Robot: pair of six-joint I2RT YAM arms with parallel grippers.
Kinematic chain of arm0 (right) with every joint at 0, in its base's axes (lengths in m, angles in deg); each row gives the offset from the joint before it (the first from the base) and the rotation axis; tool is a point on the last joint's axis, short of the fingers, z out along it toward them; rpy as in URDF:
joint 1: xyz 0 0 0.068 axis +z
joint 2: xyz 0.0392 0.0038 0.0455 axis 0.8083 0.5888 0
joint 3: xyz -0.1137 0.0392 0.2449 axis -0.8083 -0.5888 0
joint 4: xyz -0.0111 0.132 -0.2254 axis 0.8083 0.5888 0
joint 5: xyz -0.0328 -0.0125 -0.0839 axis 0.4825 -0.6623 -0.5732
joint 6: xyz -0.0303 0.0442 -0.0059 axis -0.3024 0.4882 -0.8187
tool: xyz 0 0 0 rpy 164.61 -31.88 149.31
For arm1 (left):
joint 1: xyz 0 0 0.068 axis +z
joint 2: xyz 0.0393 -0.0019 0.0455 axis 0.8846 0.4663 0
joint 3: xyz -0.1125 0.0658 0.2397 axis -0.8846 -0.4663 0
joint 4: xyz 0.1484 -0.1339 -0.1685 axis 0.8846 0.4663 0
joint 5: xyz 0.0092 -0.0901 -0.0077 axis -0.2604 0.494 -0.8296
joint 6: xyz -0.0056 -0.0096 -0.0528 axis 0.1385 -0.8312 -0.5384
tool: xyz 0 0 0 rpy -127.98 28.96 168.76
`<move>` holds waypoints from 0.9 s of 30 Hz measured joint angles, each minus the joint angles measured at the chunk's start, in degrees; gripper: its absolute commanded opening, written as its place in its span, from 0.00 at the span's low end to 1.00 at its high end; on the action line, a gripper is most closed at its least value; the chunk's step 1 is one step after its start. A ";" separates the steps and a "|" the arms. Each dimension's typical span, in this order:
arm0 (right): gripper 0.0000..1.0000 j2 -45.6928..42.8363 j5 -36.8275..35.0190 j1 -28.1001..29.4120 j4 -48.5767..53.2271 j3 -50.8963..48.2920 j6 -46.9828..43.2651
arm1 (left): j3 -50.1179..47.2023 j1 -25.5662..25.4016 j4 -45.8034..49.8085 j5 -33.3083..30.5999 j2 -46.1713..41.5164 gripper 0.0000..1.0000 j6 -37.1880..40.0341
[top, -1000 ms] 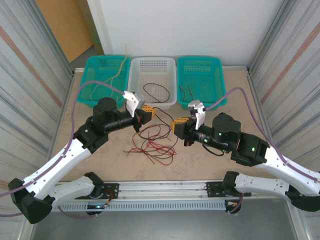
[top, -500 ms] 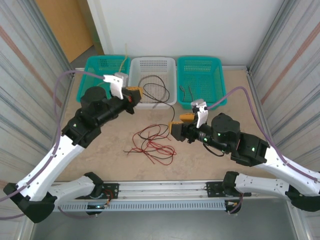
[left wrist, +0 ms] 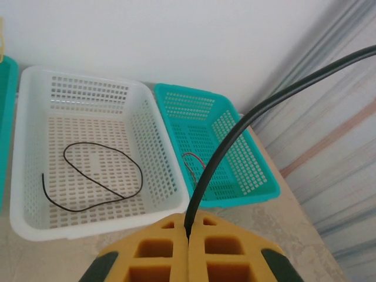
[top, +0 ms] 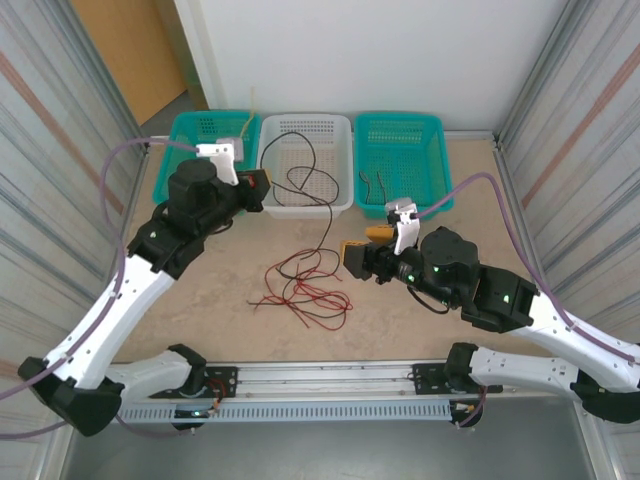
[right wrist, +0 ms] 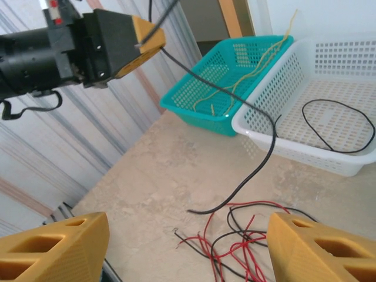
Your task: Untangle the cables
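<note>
I should next carry the black cable outward over the white basket with my left gripper and let go of it there, because a black cable loop already lies in that basket.
My left gripper (top: 261,188) is shut on a black cable (top: 322,215), raised in front of the white basket (top: 345,205). The cable arcs over that basket and hangs to the table, its free end near the tangle. In the left wrist view the pads (left wrist: 164,249) pinch the black cable (left wrist: 235,132). A tangle of red and black cables (top: 305,285) lies on the table between the arms. My right gripper (top: 364,243) stands open just right of the tangle. In the right wrist view its fingers (right wrist: 56,247) are wide apart above the tangle (right wrist: 247,241), and the hanging black cable (right wrist: 261,155) shows.
Three baskets line the back edge. The left teal basket (top: 180,150) holds yellowish cables (right wrist: 235,88). The white basket holds a black cable loop (left wrist: 103,176). The right teal basket (top: 440,165) holds a thin red and black cable (left wrist: 191,164). Corrugated walls flank both sides.
My left gripper has risen and moved back-left toward the baskets, drawing the black cable out of the tangle. My right gripper has opened and holds nothing.
</note>
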 measured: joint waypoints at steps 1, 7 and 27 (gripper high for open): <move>0.70 0.00 -0.26 0.00 0.17 -0.02 0.24 | 0.70 0.68 -0.02 -0.02 1.09 0.00 -0.48; 0.70 0.00 -2.62 -0.07 1.44 -1.22 2.45 | 6.73 6.23 -1.16 0.83 8.20 0.00 -3.15; 0.70 0.52 -5.09 -3.21 5.77 -5.77 8.61 | 21.49 9.44 -9.81 2.23 33.20 0.00 -9.16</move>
